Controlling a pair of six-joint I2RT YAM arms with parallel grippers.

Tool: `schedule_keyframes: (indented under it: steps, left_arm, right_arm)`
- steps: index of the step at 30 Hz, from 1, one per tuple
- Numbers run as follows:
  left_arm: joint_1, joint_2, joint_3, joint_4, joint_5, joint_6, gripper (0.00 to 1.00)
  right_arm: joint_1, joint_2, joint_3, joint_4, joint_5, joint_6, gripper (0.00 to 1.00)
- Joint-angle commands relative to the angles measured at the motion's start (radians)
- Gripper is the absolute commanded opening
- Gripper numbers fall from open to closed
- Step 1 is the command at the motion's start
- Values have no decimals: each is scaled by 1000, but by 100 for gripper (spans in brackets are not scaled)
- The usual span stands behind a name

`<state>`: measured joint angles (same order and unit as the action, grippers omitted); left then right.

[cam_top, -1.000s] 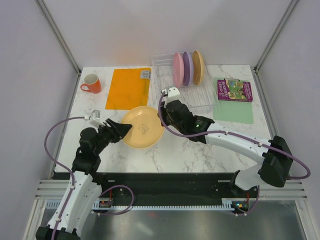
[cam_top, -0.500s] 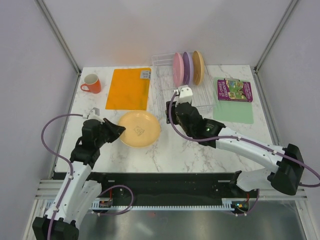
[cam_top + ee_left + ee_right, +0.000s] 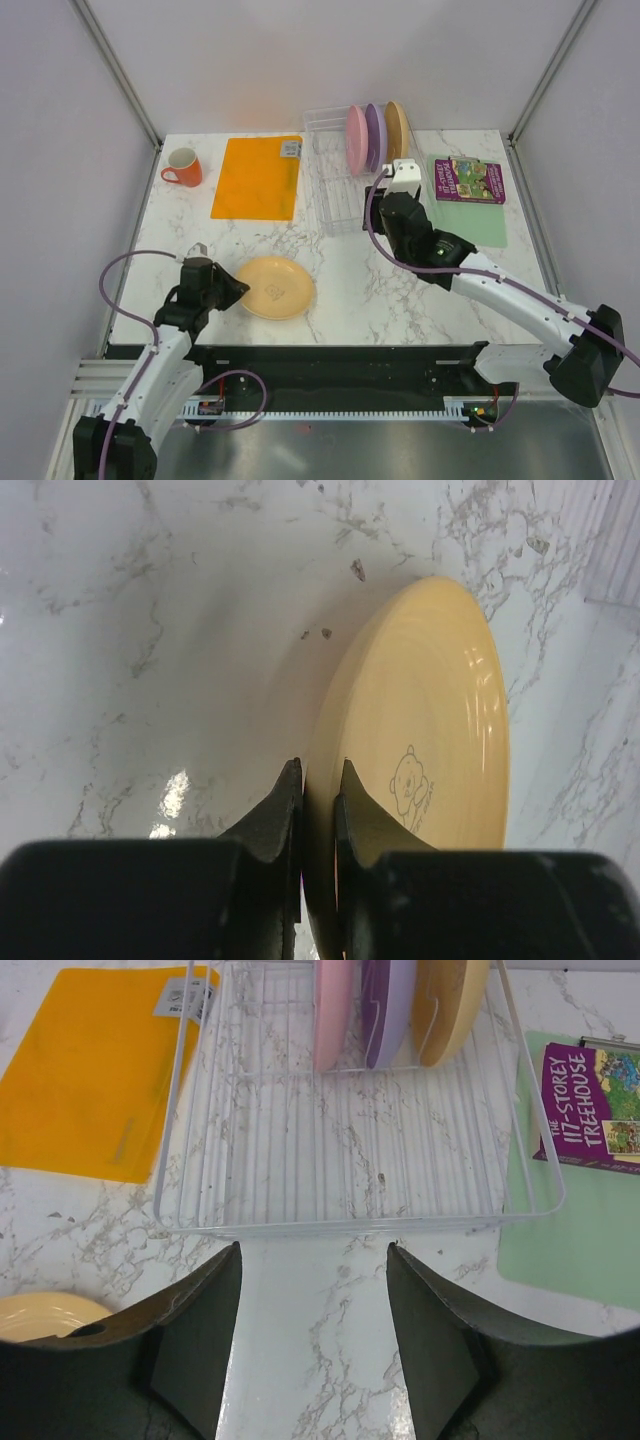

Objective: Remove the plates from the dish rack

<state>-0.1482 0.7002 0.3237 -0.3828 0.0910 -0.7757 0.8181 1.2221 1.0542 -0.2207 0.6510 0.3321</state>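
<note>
My right gripper moves outward over the rack next, open fingers astride the near rim of the pink plate [image 3: 355, 140], the row's last.
The yellow-orange plate [image 3: 277, 288] lies nearly flat, low over the marble near the front left. My left gripper [image 3: 233, 292] is shut on its left rim, one finger above and one below [image 3: 320, 772]. The plate [image 3: 430, 710] shows a small bear drawing. The clear dish rack [image 3: 345, 205] stands at the back centre. A pink plate [image 3: 355, 140], a purple plate [image 3: 373, 137] and a tan-orange plate [image 3: 397, 133] stand on edge at its far end. My right gripper [image 3: 392, 205] hovers open over the rack's near rim [image 3: 350, 1225], holding nothing [image 3: 313, 1250].
An orange mat [image 3: 257, 177] lies left of the rack, with a red mug [image 3: 182, 167] beyond it. A purple book [image 3: 468, 181] rests on a green mat [image 3: 470, 225] to the right of the rack. Side walls close in the table.
My right gripper let go of the yellow-orange plate, opened and swung back right toward the rack. My left gripper shut on the plate's rim and drew it toward the front left.
</note>
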Motion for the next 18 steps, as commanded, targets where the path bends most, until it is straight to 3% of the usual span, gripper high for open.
schedule_keyframes:
  steps: [1,7,10,12,16,17,18]
  left_arm:
    - [-1,-62,-44,94,-151,-17,2]
    - [-1,-50,-45,90,-232,-19,2]
    - [-1,7,-31,88,-223,-16,23]
    - [-1,42,-12,88,-208,-2,47]
    - [-1,142,17,88,-182,16,75]
    - [-1,153,26,87,-175,19,99]
    - [-1,160,29,72,-178,18,100]
  right_arm:
    - [-45,25,3,-6,-54,-15,67]
    - [-79,53,3,-9,-71,-27,68]
    - [-92,76,16,-9,-82,-39,70]
    - [-105,97,39,-12,-83,-51,72]
    - [-134,149,99,-16,-86,-82,74]
    - [-140,175,136,-22,-88,-87,74]
    - [-154,189,154,-22,-88,-102,74]
